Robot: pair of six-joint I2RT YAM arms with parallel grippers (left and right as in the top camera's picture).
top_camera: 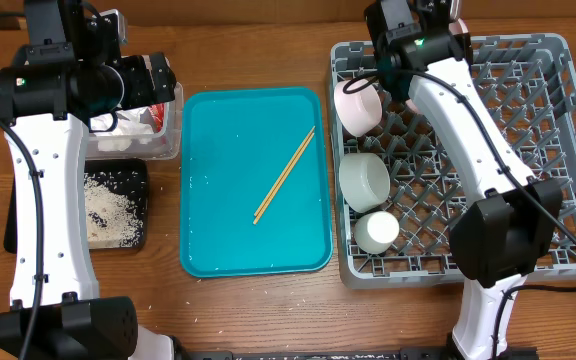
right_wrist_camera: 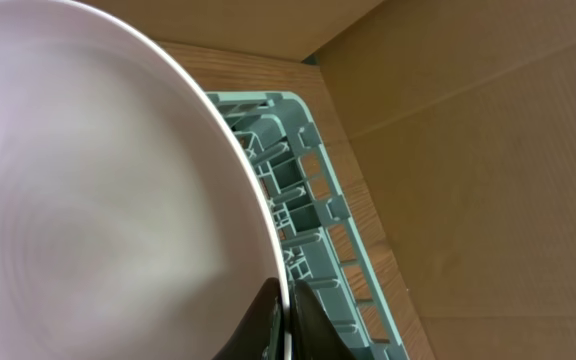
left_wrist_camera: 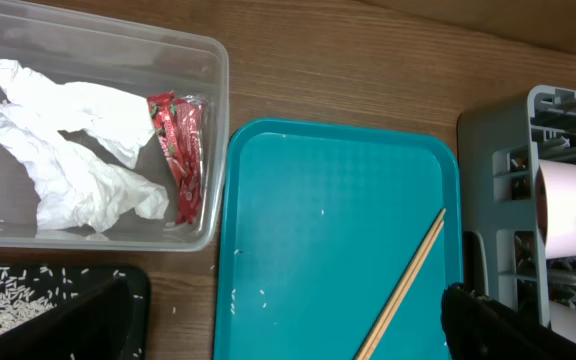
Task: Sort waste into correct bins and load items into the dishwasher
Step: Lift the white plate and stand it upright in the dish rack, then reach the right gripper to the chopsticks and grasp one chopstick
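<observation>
My right gripper brings the pale pink plate down next, still held on edge above the rack, and shifts toward the pink bowl, among the pegs.
My right gripper (right_wrist_camera: 286,322) is shut on the rim of the pale pink plate (right_wrist_camera: 98,200), held on edge over the far side of the grey dish rack (top_camera: 558,150). The rack holds the pink bowl (top_camera: 358,105), the grey-green bowl (top_camera: 365,180) and the white cup (top_camera: 376,231). Two chopsticks (top_camera: 284,175) lie on the teal tray (top_camera: 218,240). My left gripper (left_wrist_camera: 288,330) is open and empty above the gap between the clear tub (left_wrist_camera: 213,120) and the teal tray. The tub holds the napkin (left_wrist_camera: 73,150) and the red wrapper (left_wrist_camera: 178,150). The black tray (top_camera: 138,180) holds rice (top_camera: 108,210).
A few loose rice grains (left_wrist_camera: 263,292) lie on the teal tray and on the wood near the black tray. Brown cardboard (right_wrist_camera: 488,150) stands behind the rack's far edge. The rack's right half shows bare pegs (top_camera: 538,100).
</observation>
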